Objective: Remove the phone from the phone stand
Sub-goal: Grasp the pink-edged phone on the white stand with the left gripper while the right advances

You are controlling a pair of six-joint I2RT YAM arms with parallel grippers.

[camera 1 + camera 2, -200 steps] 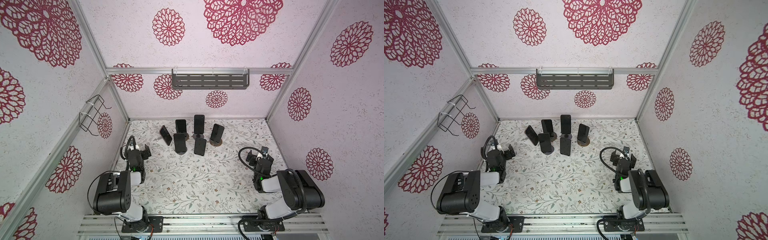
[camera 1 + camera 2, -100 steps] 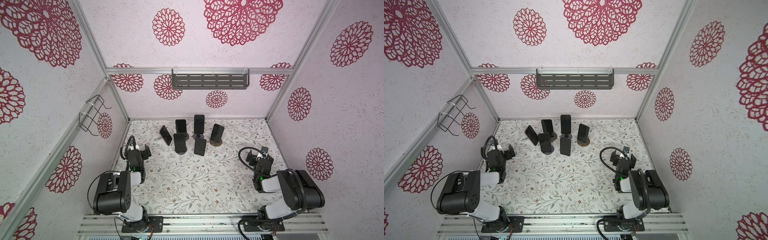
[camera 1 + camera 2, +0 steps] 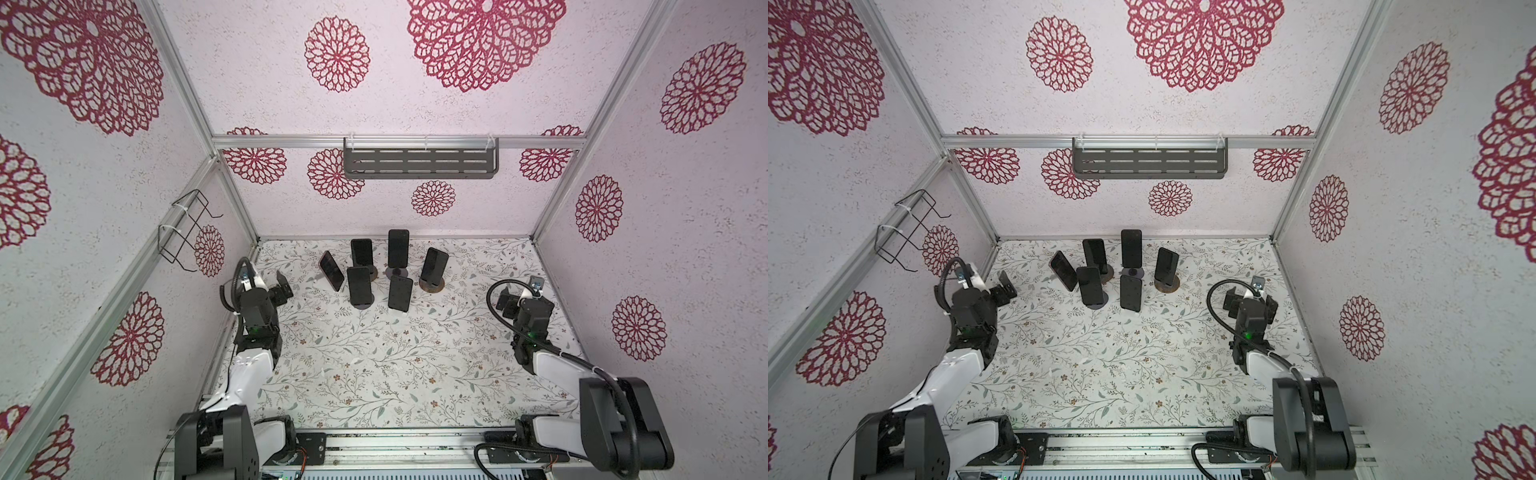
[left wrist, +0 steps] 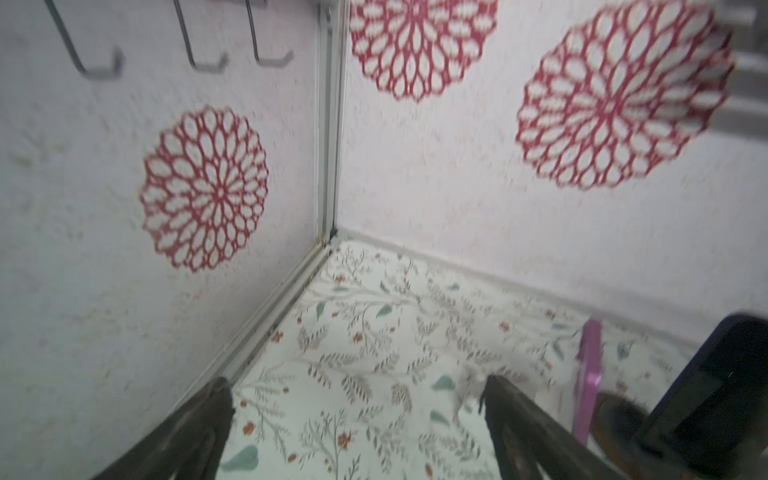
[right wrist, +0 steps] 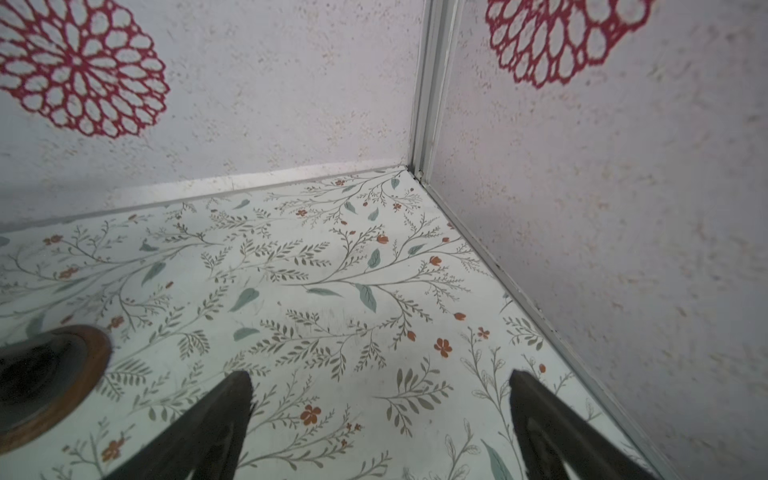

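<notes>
I will swing my left gripper outward and around toward the cluster of phones, onto the phone's pink edge, because its open fingers face the empty back corner of the table.
Several dark phones stand on stands in a cluster at the back middle of the table, the nearest ones in front. One phone leans on a round wooden stand. My left gripper is open and empty, left of the cluster, and faces the back left corner. A dark phone and a pink-edged phone show beside it. My right gripper is open and empty, right of the cluster, apart from the wooden stand.
A grey slotted shelf hangs on the back wall. A black wire rack is fixed to the left wall. Aluminium frame posts mark the back corners. The floral table top stretches to the front rail.
The left gripper has shifted slightly and its wrist view is blurred. The right gripper has risen, and the phones have not visibly moved.
</notes>
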